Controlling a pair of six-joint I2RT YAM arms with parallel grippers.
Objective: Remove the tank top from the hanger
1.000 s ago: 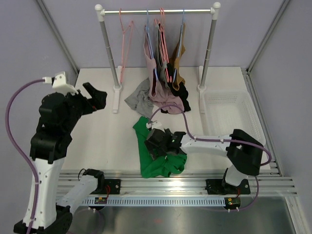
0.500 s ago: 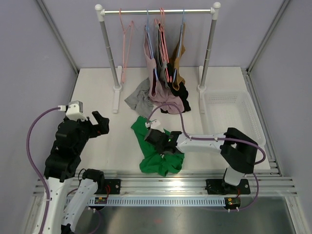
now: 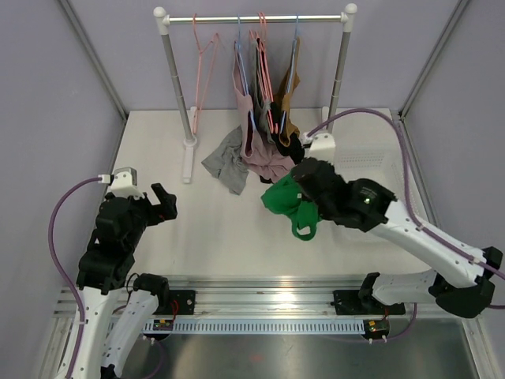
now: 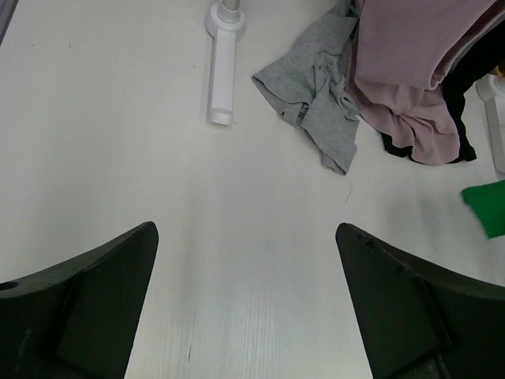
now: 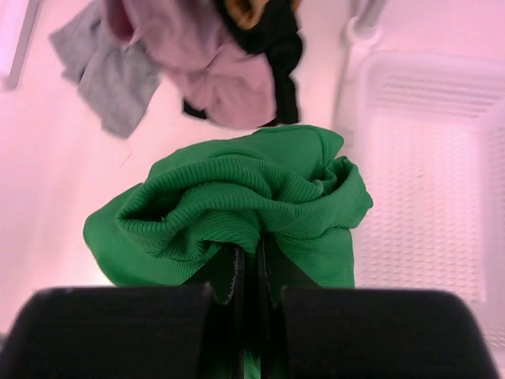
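Note:
My right gripper holds the tank top, with the white basket [image 3: 381, 172] to its right in the top view. I should next carry it over the basket and release it.
The green ribbed tank top [image 3: 286, 202] hangs bunched in the air over the table's middle right, with my right gripper [image 3: 308, 189] shut on it. In the right wrist view the jaws [image 5: 251, 268] pinch a fold of the green cloth [image 5: 237, 197]. An empty pink hanger [image 3: 202, 71] hangs at the left of the rail [image 3: 256, 17]. My left gripper [image 3: 162, 202] stands open over bare table at the left, and between its wide-apart fingers [image 4: 246, 233] there is nothing.
More hangers on the rail carry mauve [image 3: 252, 103] and brown [image 3: 288, 91] garments that trail onto the table. A grey garment [image 3: 227, 160] [image 4: 316, 103] lies by the rack's left foot [image 4: 221, 79]. A white basket [image 3: 375, 170] [image 5: 426, 158] stands at the right.
My right gripper has shut on the green tank top and lifted it from the front of the table, up and to the right. The left arm has come down lower.

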